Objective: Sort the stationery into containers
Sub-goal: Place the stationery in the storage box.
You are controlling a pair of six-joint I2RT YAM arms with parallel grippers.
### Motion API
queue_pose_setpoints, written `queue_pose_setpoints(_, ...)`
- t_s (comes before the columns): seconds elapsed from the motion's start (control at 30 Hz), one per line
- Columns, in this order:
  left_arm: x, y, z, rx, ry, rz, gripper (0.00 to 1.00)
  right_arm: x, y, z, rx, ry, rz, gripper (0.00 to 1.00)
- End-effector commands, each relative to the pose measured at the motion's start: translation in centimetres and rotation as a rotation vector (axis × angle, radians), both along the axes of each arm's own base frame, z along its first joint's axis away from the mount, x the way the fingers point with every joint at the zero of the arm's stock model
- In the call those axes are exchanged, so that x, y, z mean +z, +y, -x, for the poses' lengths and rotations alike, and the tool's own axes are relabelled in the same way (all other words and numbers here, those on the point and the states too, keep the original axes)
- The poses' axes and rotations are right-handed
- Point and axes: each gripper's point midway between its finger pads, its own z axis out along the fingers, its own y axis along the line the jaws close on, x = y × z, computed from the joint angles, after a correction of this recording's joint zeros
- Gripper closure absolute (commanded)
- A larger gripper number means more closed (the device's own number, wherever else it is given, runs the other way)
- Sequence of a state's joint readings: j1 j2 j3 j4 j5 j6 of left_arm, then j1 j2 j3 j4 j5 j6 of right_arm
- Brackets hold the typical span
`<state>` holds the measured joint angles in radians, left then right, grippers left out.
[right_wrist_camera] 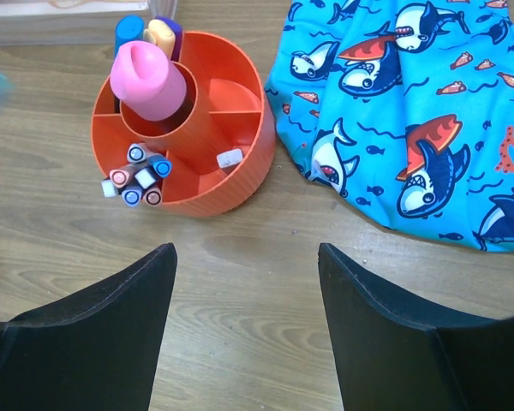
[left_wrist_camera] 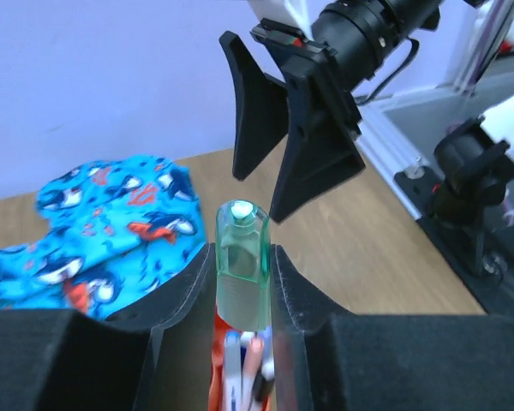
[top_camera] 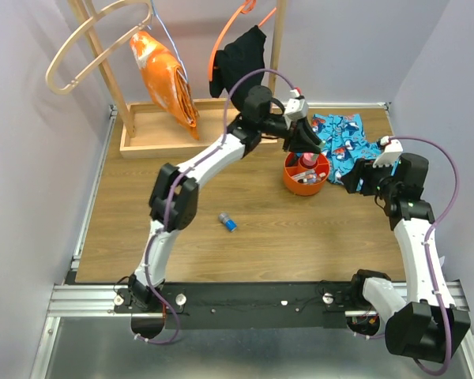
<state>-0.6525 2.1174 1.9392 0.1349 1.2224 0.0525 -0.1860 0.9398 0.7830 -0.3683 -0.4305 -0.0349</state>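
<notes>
Next, my left gripper tips downward, moves past the pink tube and lowers into the open room of the tub section holding the small white piece (right_wrist_camera: pixel 229 157).
The round orange tub (top_camera: pixel 304 190) stands right of centre on the table. In the right wrist view the tub (right_wrist_camera: pixel 240 184) holds a pink tube (right_wrist_camera: pixel 146 77) in its middle cup, several pens (right_wrist_camera: pixel 137 175) at the front left, markers (right_wrist_camera: pixel 150 32) at the back and a small white piece (right_wrist_camera: pixel 229 157). My left gripper (top_camera: pixel 302 144) hovers over the tub, shut on a small translucent green item (left_wrist_camera: pixel 242 257) held upright above the pens (left_wrist_camera: pixel 244 364). My right gripper (right_wrist_camera: pixel 247 282) is open and empty, just right of the tub (top_camera: pixel 354 180). A short blue tube (top_camera: pixel 227 222) lies alone mid-table.
A blue shark-print cloth (top_camera: pixel 344 146) lies behind and right of the tub, close to my right gripper. A wooden rack tray (top_camera: pixel 162 134) stands at the back left, with an orange bag (top_camera: pixel 167 79) and a black garment (top_camera: pixel 241 55) hanging above it.
</notes>
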Motion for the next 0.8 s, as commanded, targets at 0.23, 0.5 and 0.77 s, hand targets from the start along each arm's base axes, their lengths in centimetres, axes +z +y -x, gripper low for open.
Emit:
queue_pose_setpoints(0.23, -1.4, -5.5, -0.2, -0.08, 0.1, 0.045, 1.0, 1.4, -1.0, 0.1, -0.062, -0.02, -0.008, 0.25)
queue_pose_setpoints(0.5, -7.7, -6.7, -3.1, 0.024, 0.01, -0.072, 1.0, 0.6, -1.0, 0.3, -0.06, -0.015, -0.013, 0.25)
queue_pose_setpoints(0.77, -12.3, -6.9, -5.1, 0.137, -0.025, -0.201, 1.0, 0.1, -1.1, 0.2, -0.063, -0.015, -0.012, 0.25)
